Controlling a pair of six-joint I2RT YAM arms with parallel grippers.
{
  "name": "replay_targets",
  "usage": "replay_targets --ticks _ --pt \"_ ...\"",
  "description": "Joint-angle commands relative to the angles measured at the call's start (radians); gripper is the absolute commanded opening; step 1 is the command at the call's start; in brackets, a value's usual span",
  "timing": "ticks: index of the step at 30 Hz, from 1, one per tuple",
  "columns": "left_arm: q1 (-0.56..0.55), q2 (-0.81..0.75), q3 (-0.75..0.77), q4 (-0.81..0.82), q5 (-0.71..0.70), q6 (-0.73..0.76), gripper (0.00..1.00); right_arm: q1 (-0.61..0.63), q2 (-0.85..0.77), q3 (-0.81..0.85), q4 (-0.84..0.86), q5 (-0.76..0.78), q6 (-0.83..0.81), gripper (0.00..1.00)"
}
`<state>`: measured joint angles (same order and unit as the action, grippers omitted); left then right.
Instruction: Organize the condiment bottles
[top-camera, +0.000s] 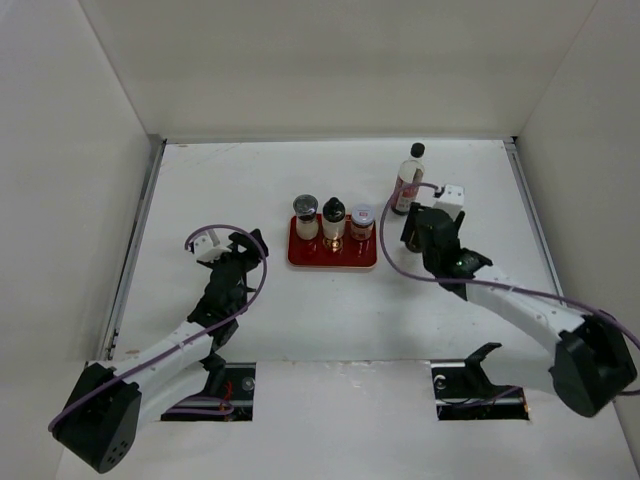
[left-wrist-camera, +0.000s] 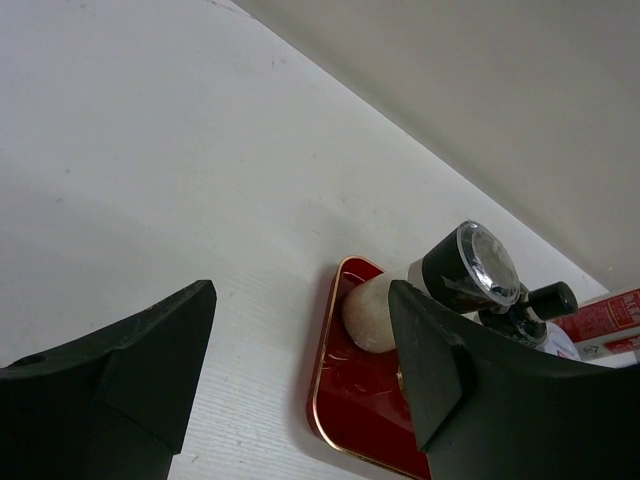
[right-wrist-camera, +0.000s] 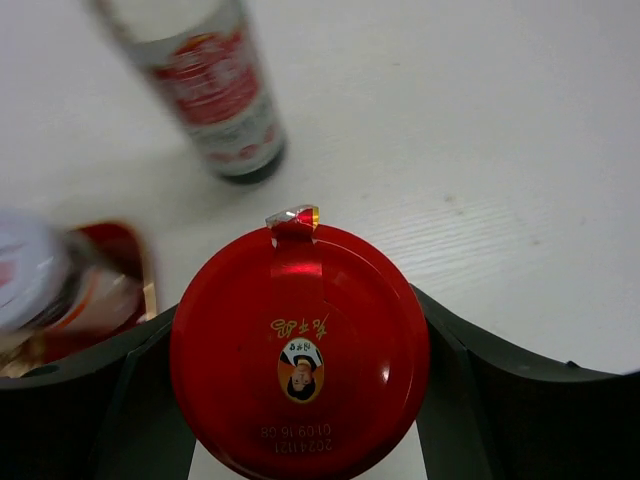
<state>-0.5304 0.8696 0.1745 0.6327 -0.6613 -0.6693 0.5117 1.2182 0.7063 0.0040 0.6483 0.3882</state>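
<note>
My right gripper lifts next, moves left in the top view, lowers and releases the jar, since the tray's near corner (top-camera: 310, 255) before the silver-lidded shaker is empty.
On the red tray (top-camera: 333, 260) stand three condiment bottles: a silver-lidded shaker (top-camera: 305, 215), a black-lidded one (top-camera: 333, 218) and a pale-lidded jar (top-camera: 362, 222). The tall clear bottle (top-camera: 410, 178) with a black cap stands on the table right of the tray. My right gripper (top-camera: 412, 232) sits just in front of it. In the right wrist view its jaws press both sides of the red-capped jar (right-wrist-camera: 300, 340), which the top view hides. My left gripper (top-camera: 248, 243) is open and empty, left of the tray, with the silver-lidded shaker (left-wrist-camera: 375, 310) beyond its fingers.
White walls enclose the table on the left, back and right. The tall bottle (right-wrist-camera: 215, 95) stands close beyond the red-capped jar, and the tray corner (right-wrist-camera: 110, 250) lies to its left. The tray edge (left-wrist-camera: 335, 400) is near my left gripper's right finger.
</note>
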Motion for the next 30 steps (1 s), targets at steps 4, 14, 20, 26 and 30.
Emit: replay_targets --ticks 4,14,20,26,30 --pt "-0.004 0.019 0.016 0.051 -0.003 -0.003 0.69 0.317 -0.109 0.088 0.069 0.039 0.043 0.52" --pt "0.004 0.005 0.005 0.055 0.003 -0.007 0.69 0.448 0.325 0.399 0.358 -0.128 -0.041 0.51" --pt "0.011 0.000 0.002 0.056 0.006 -0.007 0.70 0.455 0.472 0.484 0.381 -0.125 -0.071 0.52" --pt "0.014 0.003 0.003 0.053 0.006 -0.006 0.70 0.462 0.570 0.487 0.406 -0.102 -0.080 0.54" --pt "0.016 0.003 0.005 0.052 0.002 -0.004 0.70 0.475 0.610 0.479 0.413 -0.073 -0.089 0.61"
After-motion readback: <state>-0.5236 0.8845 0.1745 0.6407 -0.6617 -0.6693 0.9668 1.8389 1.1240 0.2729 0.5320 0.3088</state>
